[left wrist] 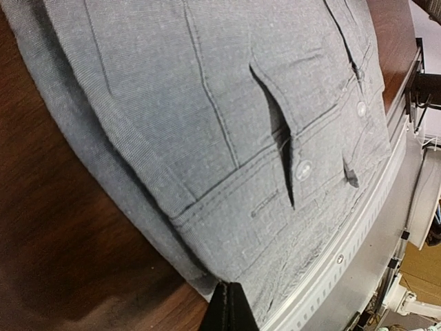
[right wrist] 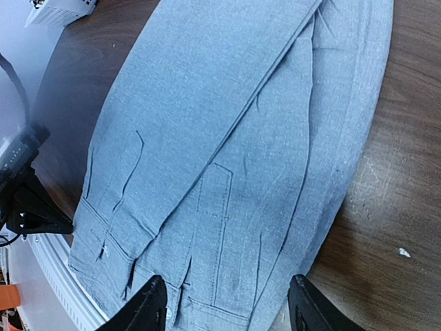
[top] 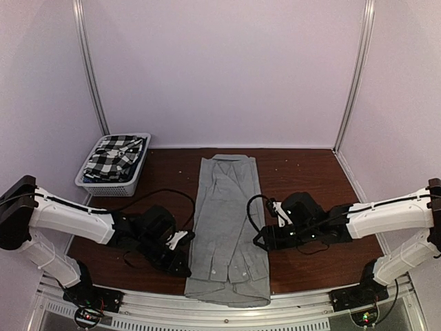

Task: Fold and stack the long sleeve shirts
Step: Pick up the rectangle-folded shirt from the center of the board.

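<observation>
The grey shirt's edge beside the cuffs lies below my right gripper toward the front bar, opposite my shut left gripper. My right gripper needs to move down and back to that edge next.
The light grey shirt point(top: 227, 227) lies folded lengthwise as a long narrow strip down the middle of the table, collar at the far end and sleeve cuffs near the front edge. My left gripper point(top: 185, 243) is shut at the shirt's left edge, and in the left wrist view its closed fingertips point(left wrist: 229, 288) touch the hem of the grey shirt point(left wrist: 227, 117). My right gripper point(top: 264, 238) is open, and in the right wrist view it point(right wrist: 226, 283) hangs over the right side of the grey shirt point(right wrist: 227, 138) without holding it. The black-and-white checked shirt point(top: 114, 157) lies bunched in the basket.
The white slatted basket point(top: 110, 185) stands at the back left of the brown table point(top: 310, 172). The table's metal front rail point(top: 227, 314) runs just below the shirt's near end. White walls close in on three sides.
</observation>
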